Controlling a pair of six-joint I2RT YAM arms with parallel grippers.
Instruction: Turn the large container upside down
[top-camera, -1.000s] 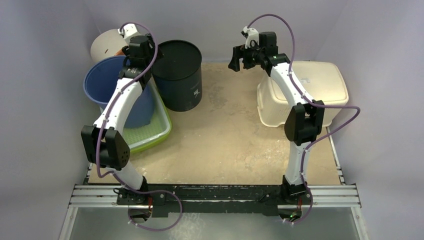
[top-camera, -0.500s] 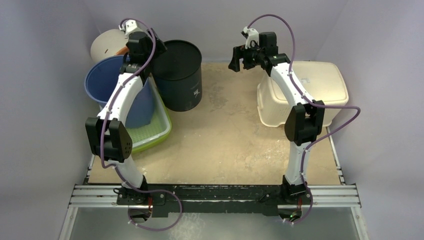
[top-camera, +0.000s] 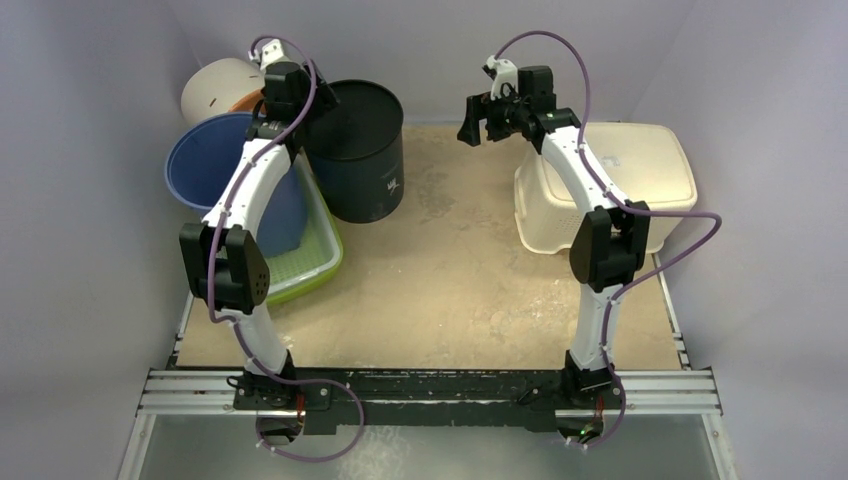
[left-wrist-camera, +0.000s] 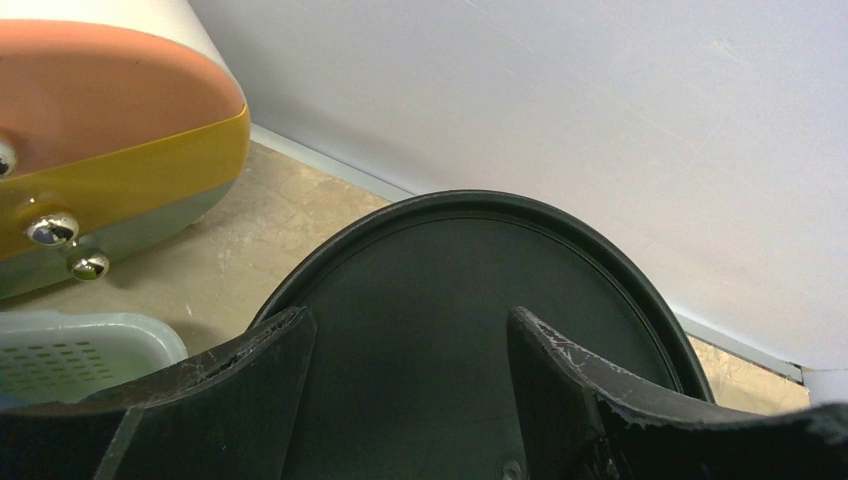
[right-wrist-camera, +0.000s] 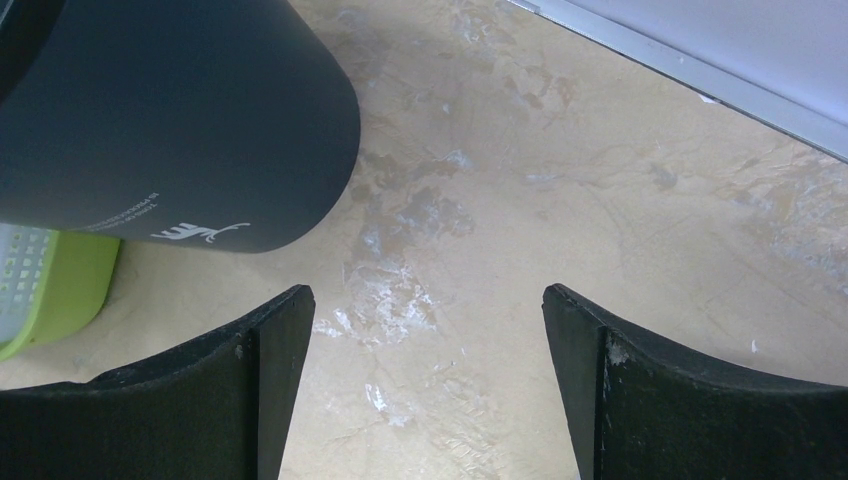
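Observation:
I will next lift my left gripper over and bring it down astride the blue bucket's rim, because that bucket still has its opening facing up and needs to be turned over; it stands to the gripper's left in the top view.
The large black cylindrical container (top-camera: 358, 150) stands on end at the back of the table, with white print on its side. In the left wrist view its upper face (left-wrist-camera: 450, 300) is a flat dark disc inside a raised rim. My left gripper (top-camera: 298, 98) is open and empty, its fingers spread just above the container's left upper edge (left-wrist-camera: 410, 335). My right gripper (top-camera: 472, 122) is open and empty, in the air to the right of the container. In the right wrist view it (right-wrist-camera: 428, 300) hovers over bare tabletop, with the container's side (right-wrist-camera: 180, 130) at upper left.
A blue bucket (top-camera: 205, 170) sits in a green tray (top-camera: 305, 262) just left of the container. A white round object with orange and yellow bands (top-camera: 215, 85) lies behind them. A cream tub (top-camera: 635, 180) rests at the right. Walls close the back and sides.
My left arm has lowered slightly and swung back and to the right, bringing its gripper over the black container's upper edge. The right arm has not moved.

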